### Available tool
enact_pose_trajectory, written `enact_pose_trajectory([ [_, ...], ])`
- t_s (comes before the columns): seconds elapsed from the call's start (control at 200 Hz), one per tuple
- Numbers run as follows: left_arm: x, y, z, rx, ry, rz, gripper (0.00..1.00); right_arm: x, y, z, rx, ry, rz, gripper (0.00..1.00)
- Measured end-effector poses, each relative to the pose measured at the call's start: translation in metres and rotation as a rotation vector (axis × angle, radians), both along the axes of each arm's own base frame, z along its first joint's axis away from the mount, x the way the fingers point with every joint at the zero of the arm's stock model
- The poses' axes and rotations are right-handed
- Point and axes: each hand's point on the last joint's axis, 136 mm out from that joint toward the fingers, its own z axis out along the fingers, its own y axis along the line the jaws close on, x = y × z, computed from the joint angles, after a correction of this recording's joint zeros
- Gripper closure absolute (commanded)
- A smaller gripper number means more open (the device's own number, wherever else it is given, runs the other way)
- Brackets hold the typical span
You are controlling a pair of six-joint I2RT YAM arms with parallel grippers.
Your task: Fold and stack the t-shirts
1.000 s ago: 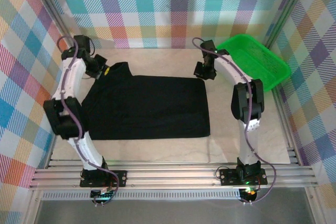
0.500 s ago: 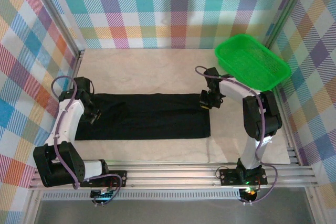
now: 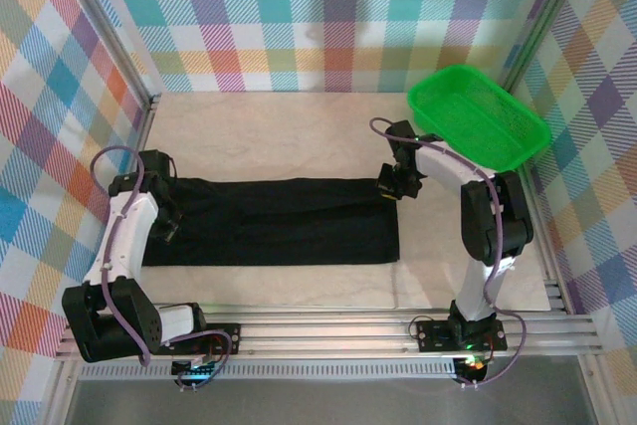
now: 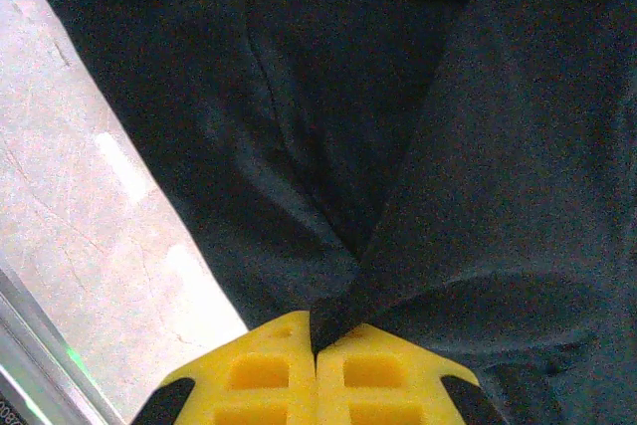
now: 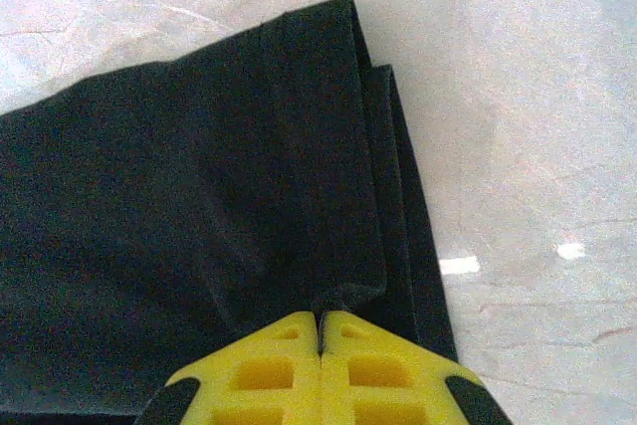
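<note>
Under-cloth shows uncovered at the folded t-shirt's near edge [image 3: 273, 265], between my left gripper and my base, so next my left gripper needs to draw back there and release the t-shirt's fold [image 3: 177, 228].
A black t-shirt [image 3: 274, 221] lies folded lengthwise into a long band across the pale table. My left gripper [image 3: 171, 221] is shut on the shirt's left end; its yellow fingertips [image 4: 269, 370] pinch a raised fold of black cloth [image 4: 418, 196]. At the band's upper right corner my right gripper [image 3: 390, 188] is shut on the cloth, a folded edge of the t-shirt [image 5: 199, 206] caught between its yellow pads [image 5: 358, 365].
A green mesh basket [image 3: 478, 118] stands at the back right, beside the right arm. Bare table [image 3: 269, 131] lies behind the shirt, and a narrower strip runs along the front. Plaid walls close in the left, back and right sides.
Both grippers pulled the shirt's far half toward the front, turning the wide spread into a narrow band. Since half a second ago the grippers have barely shifted.
</note>
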Motion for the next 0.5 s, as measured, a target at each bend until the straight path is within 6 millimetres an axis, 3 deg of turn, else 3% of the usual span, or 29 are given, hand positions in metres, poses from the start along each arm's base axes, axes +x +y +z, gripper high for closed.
enact_pose_trajectory([
  [0.12, -0.002, 0.001, 0.012, 0.004, -0.031, 0.033, 1.00, -0.002, -0.001, 0.011, 0.004, -0.016, 0.000, 1.00],
  [0.275, -0.020, -0.001, 0.014, -0.001, -0.048, 0.083, 1.00, -0.006, -0.002, 0.019, 0.000, -0.032, 0.001, 1.00],
  [0.5, -0.048, -0.011, -0.014, -0.043, 0.017, 0.111, 1.00, -0.026, -0.009, -0.002, -0.024, 0.031, -0.004, 1.00],
])
